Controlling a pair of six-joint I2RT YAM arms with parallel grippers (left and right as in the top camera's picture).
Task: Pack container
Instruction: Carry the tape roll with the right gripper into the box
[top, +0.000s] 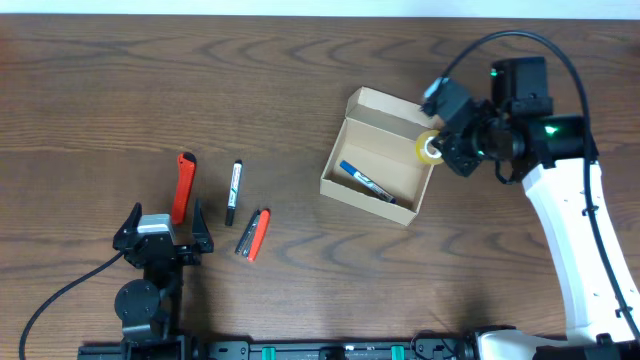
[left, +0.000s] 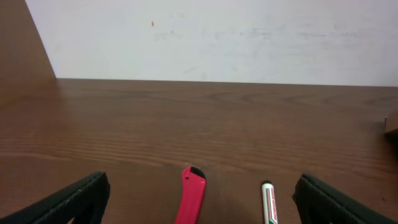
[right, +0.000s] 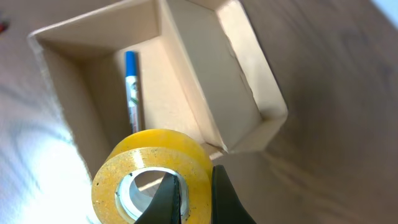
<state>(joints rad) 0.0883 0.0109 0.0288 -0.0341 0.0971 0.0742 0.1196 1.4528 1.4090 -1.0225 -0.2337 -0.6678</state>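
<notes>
The right gripper crosses the container's rim next, lowers to the container's bottom beside the blue marker (top: 365, 182), below it and to its left in the overhead view, and releases the roll (top: 429, 148).
The tan cardboard container (top: 345, 170) stands open at centre right, its flap lid (top: 392, 108) leaning back. A blue marker (top: 365, 182) lies inside; it also shows in the right wrist view (right: 131, 87) within the container (right: 186, 81). My right gripper (top: 437, 150) is shut on a yellow tape roll (top: 429, 148), one finger through its hole, held over the container's right rim; the roll fills the lower wrist view (right: 149, 174) between the fingers (right: 194, 196). My left gripper (top: 163, 232) is open and empty at the near left.
A red box cutter (top: 183, 186) (left: 191, 200) and a black-capped white marker (top: 233, 190) (left: 268, 203) lie just ahead of my left gripper (left: 199, 202). A red-and-black utility knife (top: 254, 233) lies to their right.
</notes>
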